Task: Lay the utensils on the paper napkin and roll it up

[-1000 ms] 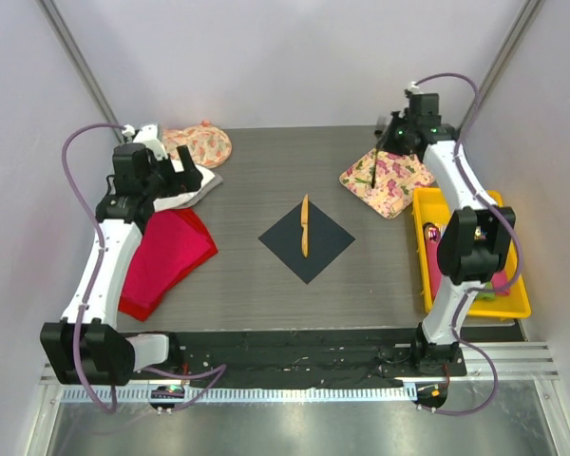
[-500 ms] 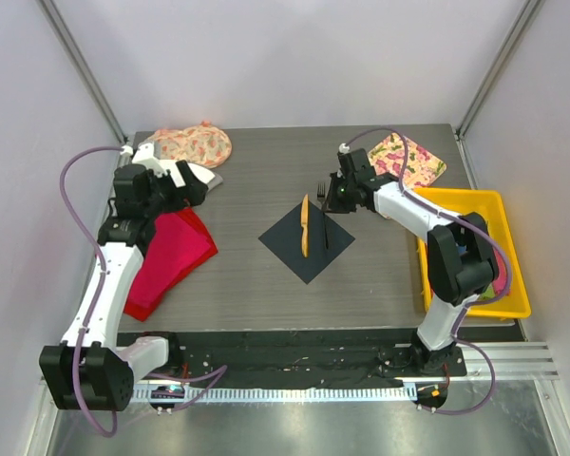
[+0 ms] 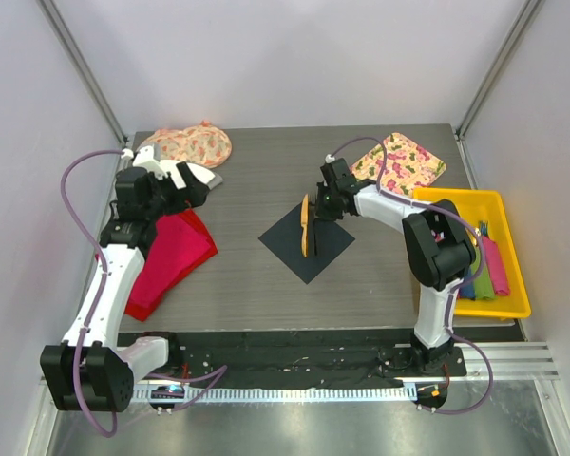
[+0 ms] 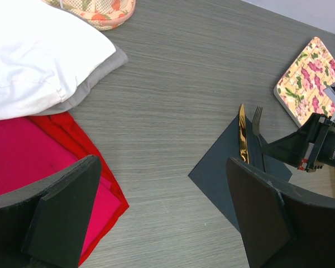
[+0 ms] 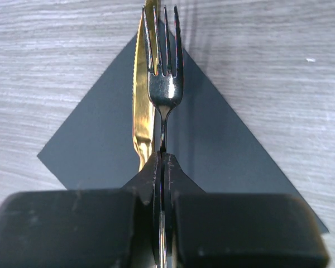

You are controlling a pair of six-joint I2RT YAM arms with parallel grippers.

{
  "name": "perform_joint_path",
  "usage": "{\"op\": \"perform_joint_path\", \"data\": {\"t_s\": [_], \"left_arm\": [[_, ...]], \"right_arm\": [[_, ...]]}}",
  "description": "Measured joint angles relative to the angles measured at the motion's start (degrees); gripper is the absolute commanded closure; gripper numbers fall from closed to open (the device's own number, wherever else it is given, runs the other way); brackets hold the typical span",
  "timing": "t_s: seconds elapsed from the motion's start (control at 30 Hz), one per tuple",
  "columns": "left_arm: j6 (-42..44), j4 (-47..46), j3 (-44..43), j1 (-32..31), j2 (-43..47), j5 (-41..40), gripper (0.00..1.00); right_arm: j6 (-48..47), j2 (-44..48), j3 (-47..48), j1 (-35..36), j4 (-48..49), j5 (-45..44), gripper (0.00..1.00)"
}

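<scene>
My right gripper lowers the dark shiny fork straight down onto the napkin next, to get it beside the golden knife [image 3: 305,228]. Only then does it release its handle.
The dark paper napkin [image 3: 309,249] lies as a diamond mid-table. A golden knife [image 3: 305,228] lies along its middle. My right gripper [image 3: 321,211] is over the napkin's far right part, shut on the handle of a dark shiny fork [image 5: 163,78]. The fork's tines point past the napkin's far corner, just right of the knife [image 5: 140,106]. The right gripper [image 5: 162,162] hides part of the fork's handle. My left gripper [image 3: 195,182] is open and empty above the cloths at the left. Its wrist view shows the napkin [image 4: 220,173], knife [image 4: 243,139] and fork [image 4: 257,118].
A red cloth [image 3: 166,255] and a white-grey cloth [image 3: 207,177] lie at the left. One floral cloth [image 3: 195,144] is at the back left, another [image 3: 401,163] at the back right. A yellow tray [image 3: 461,197] with coloured items stands at the right edge.
My right arm swung from the back-right floral cloth to the napkin, carrying the fork beside the knife. The floral cloth still lies where it was. The left gripper barely moved.
</scene>
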State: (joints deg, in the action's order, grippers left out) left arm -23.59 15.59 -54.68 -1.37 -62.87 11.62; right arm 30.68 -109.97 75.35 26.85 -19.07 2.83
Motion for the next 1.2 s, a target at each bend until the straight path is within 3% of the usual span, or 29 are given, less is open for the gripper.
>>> {"op": "perform_joint_path", "data": {"t_s": [0.43,1.2], "left_arm": [[0.0,-1.2,0.2,0.0,-0.2,0.0,0.00],[0.7,-1.8,0.2,0.0,-0.9,0.2,0.00]], "right_arm": [[1.2,-2.6,2.1,0.9,1.0,-0.8,0.98],[2.5,-4.8,2.2,1.0,0.7,-0.6,0.69]]}}
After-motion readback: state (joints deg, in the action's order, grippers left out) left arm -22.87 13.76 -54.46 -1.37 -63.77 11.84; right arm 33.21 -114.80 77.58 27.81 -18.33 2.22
